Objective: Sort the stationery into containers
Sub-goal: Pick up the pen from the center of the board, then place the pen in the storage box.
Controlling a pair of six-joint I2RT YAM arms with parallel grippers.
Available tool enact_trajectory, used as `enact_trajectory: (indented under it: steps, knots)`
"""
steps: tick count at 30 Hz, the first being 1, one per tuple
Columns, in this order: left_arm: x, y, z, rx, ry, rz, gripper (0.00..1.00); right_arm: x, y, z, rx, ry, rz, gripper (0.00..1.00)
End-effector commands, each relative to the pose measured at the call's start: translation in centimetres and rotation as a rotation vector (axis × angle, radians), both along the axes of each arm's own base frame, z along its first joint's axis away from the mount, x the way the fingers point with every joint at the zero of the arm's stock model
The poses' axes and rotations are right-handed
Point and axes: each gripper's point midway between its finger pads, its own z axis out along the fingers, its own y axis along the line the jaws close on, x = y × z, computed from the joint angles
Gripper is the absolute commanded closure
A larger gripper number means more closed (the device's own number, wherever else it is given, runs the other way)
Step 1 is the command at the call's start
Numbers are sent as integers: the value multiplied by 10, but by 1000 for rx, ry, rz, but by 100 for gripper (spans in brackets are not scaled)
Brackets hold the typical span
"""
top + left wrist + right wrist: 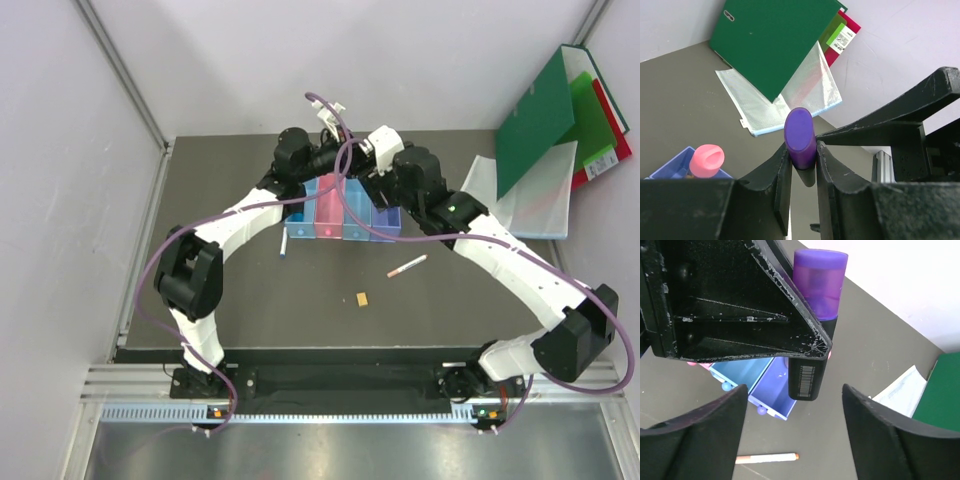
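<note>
I will next move my left gripper to the left in the top view and down to let go of the marker, because the light-blue end bin is below on that side.
My left gripper (803, 150) is shut on the purple marker (800, 132) and holds it upright in the air above the containers (345, 212). In the right wrist view the marker (816, 300) shows a purple cap and a black body, clamped by the left fingers (740, 305). My right gripper (794, 388) is open and empty, right beside the marker and not touching it. A pink-capped tube (707, 160) stands in a blue bin (682, 165). The pinkish pen (407, 266), white-blue pen (284, 243) and orange block (362, 299) lie on the table. The cyan-capped marker is not visible.
Green and red folders (555, 110) lean on the back right wall over a clear plastic sleeve (530, 200). Both grippers (338, 158) (365, 152) meet above the back of the bin row, with purple cables looping over it.
</note>
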Motion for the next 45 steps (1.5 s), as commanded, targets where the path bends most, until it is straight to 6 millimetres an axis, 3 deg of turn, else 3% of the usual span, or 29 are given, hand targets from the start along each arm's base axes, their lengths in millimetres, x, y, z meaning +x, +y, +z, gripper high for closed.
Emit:
enact_trajectory:
  steps: [1, 5, 8, 9, 11, 12, 15, 16, 18, 19, 22, 33, 39, 43, 45]
  knots:
    - [1, 8, 24, -14, -105, 25, 100, -1, 10, 39, 70, -84, 28, 23]
    - [9, 30, 14, 73, -102, 59, 100, -4, 5, 42, 64, -91, 22, 21]
    - [21, 62, -19, 243, -44, 75, 100, -7, -3, 41, 52, -93, 4, 21]
    - [25, 84, -41, 322, 47, 93, 100, -9, -8, 42, 51, -99, -7, 21]
    - [28, 109, -57, 409, 49, 113, 100, -7, -16, 42, 52, -103, -27, 21]
    - [33, 133, -73, 479, 62, 149, 100, -7, -24, 42, 55, -110, -48, 21]
    - [44, 169, -90, 649, 13, 226, 100, -4, -37, 36, 48, -105, -82, 20]
    - [40, 176, -105, 702, 59, 220, 100, -4, -39, 35, 46, -103, -87, 20]
    - [43, 186, -113, 771, 56, 224, 100, -5, -44, 31, 36, -97, -93, 20]
    - [40, 188, -128, 803, 105, 202, 100, -5, -45, 29, 36, -94, -95, 20]
    - [38, 188, -144, 846, 143, 161, 100, -6, -49, 30, 33, -96, -100, 20]
    - [54, 189, -189, 933, 190, 166, 100, -10, -65, 30, 43, -94, -129, 20]
    - [59, 183, -207, 943, 213, 164, 100, -10, -62, 30, 50, -85, -115, 20]
    - [61, 181, -219, 950, 239, 157, 70, -11, -61, 30, 47, -82, -107, 20]
    - [63, 182, -222, 954, 244, 164, 64, -12, -61, 29, 46, -81, -103, 20]
